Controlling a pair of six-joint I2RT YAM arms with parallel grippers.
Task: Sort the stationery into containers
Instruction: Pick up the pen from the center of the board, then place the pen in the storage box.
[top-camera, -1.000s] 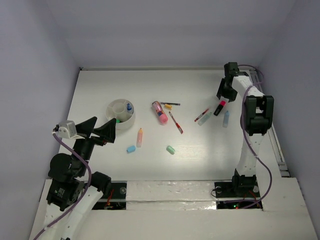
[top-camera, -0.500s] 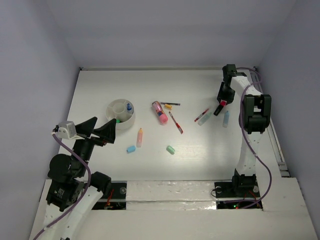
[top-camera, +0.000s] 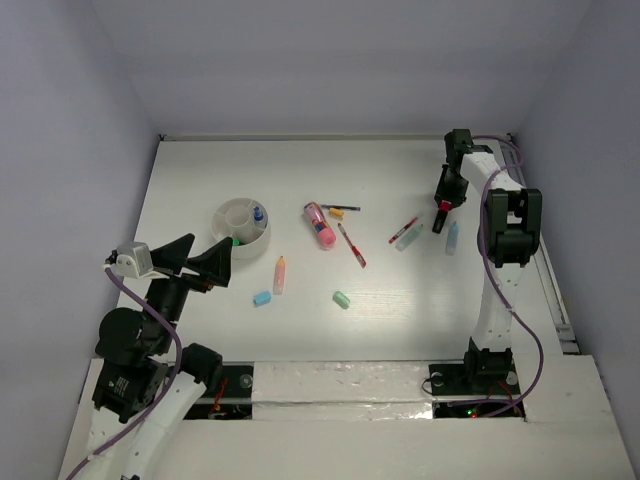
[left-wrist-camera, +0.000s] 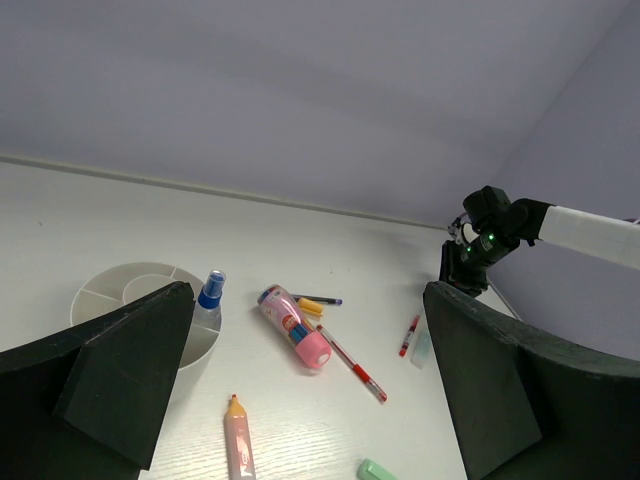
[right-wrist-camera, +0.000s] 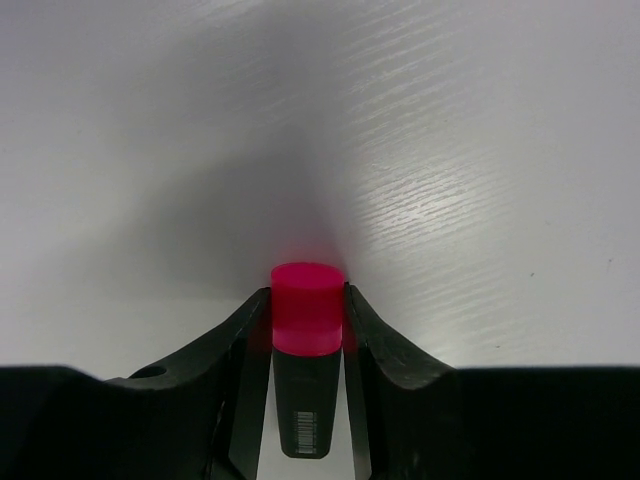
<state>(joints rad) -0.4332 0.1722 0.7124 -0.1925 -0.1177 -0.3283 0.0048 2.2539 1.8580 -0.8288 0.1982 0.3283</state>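
My right gripper next rises, moves across and lowers the marker beside the container's green item to release it, as that item lies to the gripper's left in the top view.
My right gripper is at the far right of the table, shut on a black marker with a pink cap. In the right wrist view both fingers press the sides of the marker's pink cap. The white round container stands at the left, with a blue-capped item and a green one inside. My left gripper hangs open just below the container, holding nothing. An orange marker, a fat pink marker and two red pens lie loose.
A light-blue eraser and a mint eraser lie near the front. A black pen beside a yellow piece lies behind the pink marker. A blue-white marker rests just in front of my right gripper. Walls close in the left, back and right.
My right gripper has come down over the pink-capped marker and narrowed its jaws onto the cap. The left arm has stayed still.
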